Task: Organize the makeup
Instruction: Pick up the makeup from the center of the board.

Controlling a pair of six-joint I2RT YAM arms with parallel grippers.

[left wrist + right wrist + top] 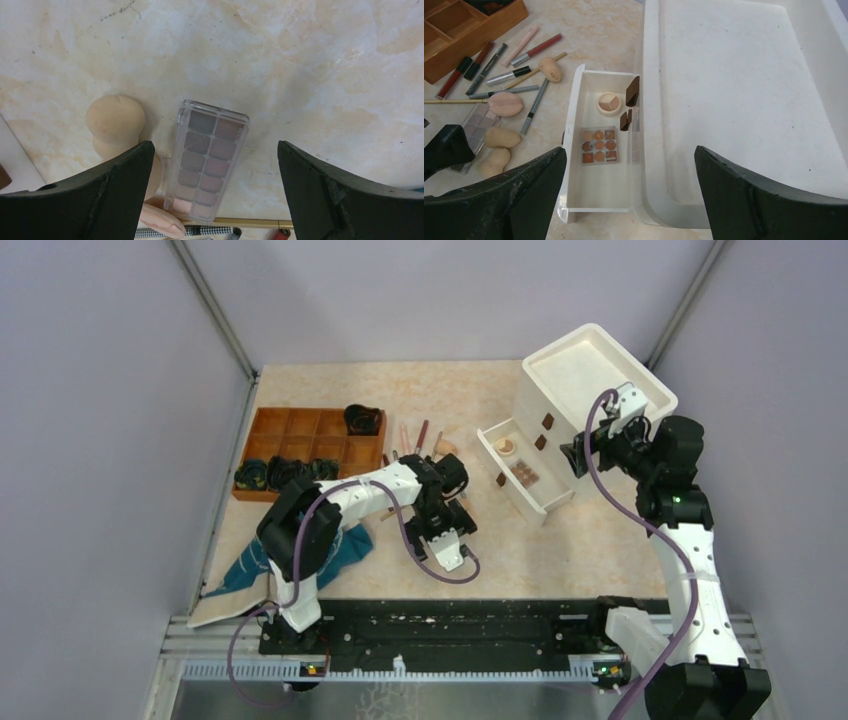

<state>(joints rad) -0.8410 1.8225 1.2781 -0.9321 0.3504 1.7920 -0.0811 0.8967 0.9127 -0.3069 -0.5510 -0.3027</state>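
I will next lower my left gripper with a slight turn and close it across the eyeshadow palette's darker end point(212, 139), because the eyeshadow palette lies at an angle below the open fingers.
My left gripper point(215, 145) is open and hovers straight above a clear brown-pink eyeshadow palette point(212, 160) lying flat on the table, with the palette between the jaws. A tan sponge point(115, 120) lies left of the palette, and a pink sponge point(160, 220), a gold pencil point(240, 223) and a checkered pencil point(200, 231) lie beside its end. My right gripper point(630, 150) is open and empty above the white organizer's open drawer point(574, 150). The drawer holds a nine-pan palette point(599, 145) and a round compact point(609, 103). Several pencils and tubes point(536, 50) lie left of the drawer.
The white organizer box point(590, 380) stands at the back right with a tray-like top. A wooden divided tray point(300, 435) with dark items sits at the back left. A teal patterned cloth point(300, 560) lies near the left arm's base.
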